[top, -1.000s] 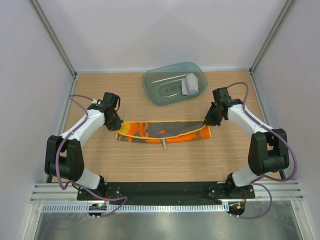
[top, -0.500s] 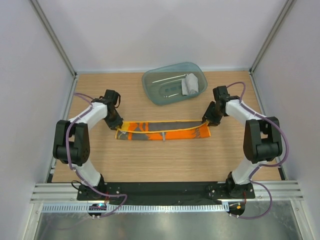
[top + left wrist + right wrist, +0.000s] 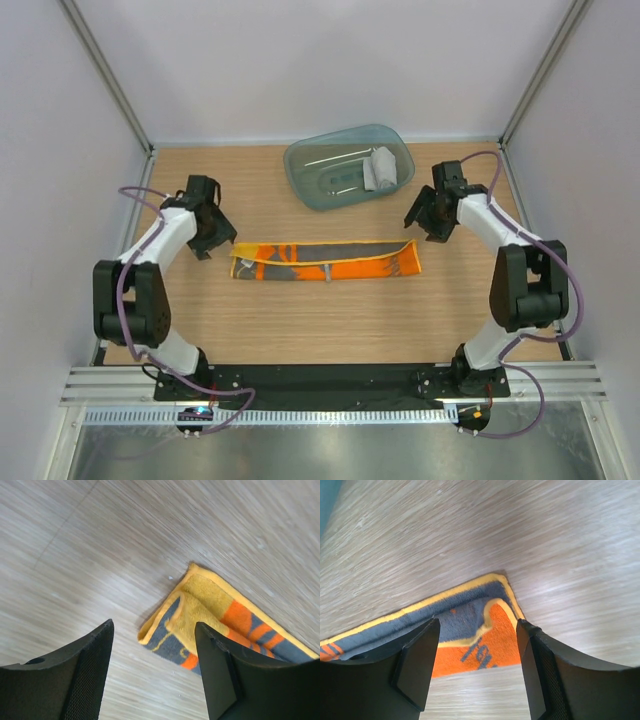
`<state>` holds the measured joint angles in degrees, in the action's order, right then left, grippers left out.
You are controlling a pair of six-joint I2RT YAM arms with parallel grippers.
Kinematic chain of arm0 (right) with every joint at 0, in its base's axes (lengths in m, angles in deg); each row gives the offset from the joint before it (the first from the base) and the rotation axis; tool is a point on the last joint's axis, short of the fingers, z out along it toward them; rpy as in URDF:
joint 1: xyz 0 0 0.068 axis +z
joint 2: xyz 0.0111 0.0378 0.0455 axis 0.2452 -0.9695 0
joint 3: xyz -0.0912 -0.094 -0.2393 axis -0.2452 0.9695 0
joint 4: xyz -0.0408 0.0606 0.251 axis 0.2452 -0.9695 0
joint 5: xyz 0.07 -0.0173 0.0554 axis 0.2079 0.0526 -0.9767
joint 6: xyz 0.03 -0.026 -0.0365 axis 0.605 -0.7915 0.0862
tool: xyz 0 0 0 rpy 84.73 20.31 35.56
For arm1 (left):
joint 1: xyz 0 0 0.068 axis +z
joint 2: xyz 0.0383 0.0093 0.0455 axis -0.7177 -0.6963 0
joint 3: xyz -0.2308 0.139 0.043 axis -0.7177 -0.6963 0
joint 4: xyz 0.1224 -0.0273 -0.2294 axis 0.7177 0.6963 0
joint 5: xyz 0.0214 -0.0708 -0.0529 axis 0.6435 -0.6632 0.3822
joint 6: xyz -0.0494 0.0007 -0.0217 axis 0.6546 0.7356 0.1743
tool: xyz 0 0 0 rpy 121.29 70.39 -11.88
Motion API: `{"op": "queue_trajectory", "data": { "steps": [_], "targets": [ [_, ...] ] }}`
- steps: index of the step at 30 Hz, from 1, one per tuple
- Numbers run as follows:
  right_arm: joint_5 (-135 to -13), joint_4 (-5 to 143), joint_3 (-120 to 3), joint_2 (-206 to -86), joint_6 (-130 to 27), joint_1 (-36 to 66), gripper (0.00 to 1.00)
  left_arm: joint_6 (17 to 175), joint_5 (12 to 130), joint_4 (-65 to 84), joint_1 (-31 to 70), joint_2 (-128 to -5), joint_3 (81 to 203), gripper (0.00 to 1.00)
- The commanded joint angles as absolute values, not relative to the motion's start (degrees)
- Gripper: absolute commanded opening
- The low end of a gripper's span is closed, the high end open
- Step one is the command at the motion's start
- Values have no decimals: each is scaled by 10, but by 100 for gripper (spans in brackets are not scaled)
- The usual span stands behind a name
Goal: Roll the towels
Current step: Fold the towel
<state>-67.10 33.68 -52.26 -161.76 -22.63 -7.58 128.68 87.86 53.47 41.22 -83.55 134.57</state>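
The folded-over corner of the yellow-orange towel is below and back from my right gripper's open fingers, so my right gripper will move down and slightly back onto it next.
The yellow-orange towel [image 3: 325, 262] lies on the table as a long folded strip, running left to right. Its left corner [image 3: 215, 610] shows in the left wrist view and its right corner [image 3: 470, 630] in the right wrist view. My left gripper [image 3: 215, 242] [image 3: 154, 630] is open just off the strip's left end, holding nothing. My right gripper [image 3: 425, 222] [image 3: 478, 625] is open above the right end, also holding nothing. The grey towel [image 3: 380, 168] sits as a small roll in the tray.
A translucent teal tray [image 3: 300, 160] stands at the back centre of the wooden table [image 3: 300, 320]. Metal frame posts rise at the back corners, with white walls on three sides.
Both grippers have opened and let go of the towel's ends. Each has drawn back outward and away from the strip. The strip has settled flat on the table.
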Motion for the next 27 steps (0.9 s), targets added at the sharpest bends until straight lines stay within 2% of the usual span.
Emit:
{"op": "queue_trajectory", "data": {
  "steps": [1,5,10,27],
  "targets": [
    [-629,331,-494,-1536,-241,-79,70,1285,914,539,412,-749,1316,66],
    [-649,352,-443,-1487,-249,-79,71,1288,911,516,404,-689,1257,66],
    [-677,379,-416,-1496,-250,-79,71,1298,878,438,395,-643,1189,67],
    [-703,399,-444,-1557,-245,-79,69,1330,844,391,390,-707,1208,66]
  ]
}}
